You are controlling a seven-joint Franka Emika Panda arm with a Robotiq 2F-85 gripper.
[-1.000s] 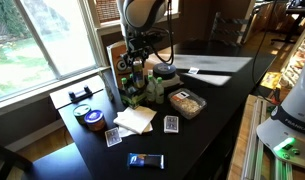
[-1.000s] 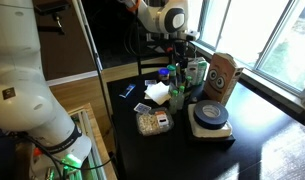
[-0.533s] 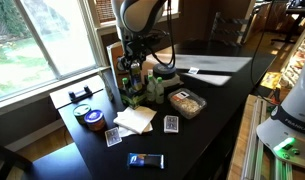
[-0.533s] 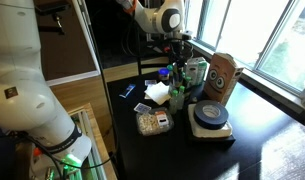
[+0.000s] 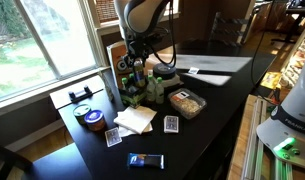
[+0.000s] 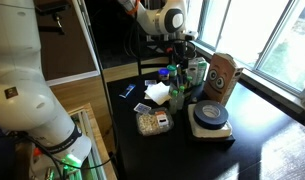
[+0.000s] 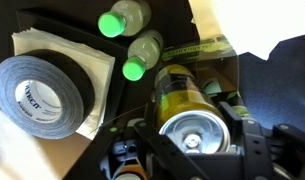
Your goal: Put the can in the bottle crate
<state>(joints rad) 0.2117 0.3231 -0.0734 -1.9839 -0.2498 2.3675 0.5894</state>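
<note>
The green-capped bottles stand on that side of the crate, so I need to lower my gripper next and move it away from the tape roll, to bring the can into the crate beside them.
In the wrist view my gripper point(image 7: 197, 140) is shut on the can point(image 7: 192, 115), a slim can with a dark olive-yellow body and a silver top, held upright between the fingers. Below it are the green-printed cardboard bottle crate point(image 7: 217, 50) and two green bottle caps point(image 7: 142, 60). In both exterior views the gripper point(image 5: 140, 62) point(image 6: 182, 52) hangs just above the crate point(image 5: 120, 60) point(image 6: 222, 75), and the tall box beside it bears two round eye marks. The fingers partly hide the can in both exterior views.
A black tape roll point(image 7: 42, 95) point(image 6: 210, 117) lies on a white stack beside the crate. A clear food tub point(image 5: 187, 102) point(image 6: 150, 123), white napkins point(image 5: 134, 118), playing cards point(image 5: 171, 124), an orange-and-blue tin point(image 5: 90, 118) and a dark packet point(image 5: 146, 160) lie on the black table. Windows stand behind.
The arm has barely shifted over the crate. The can stays in the gripper.
</note>
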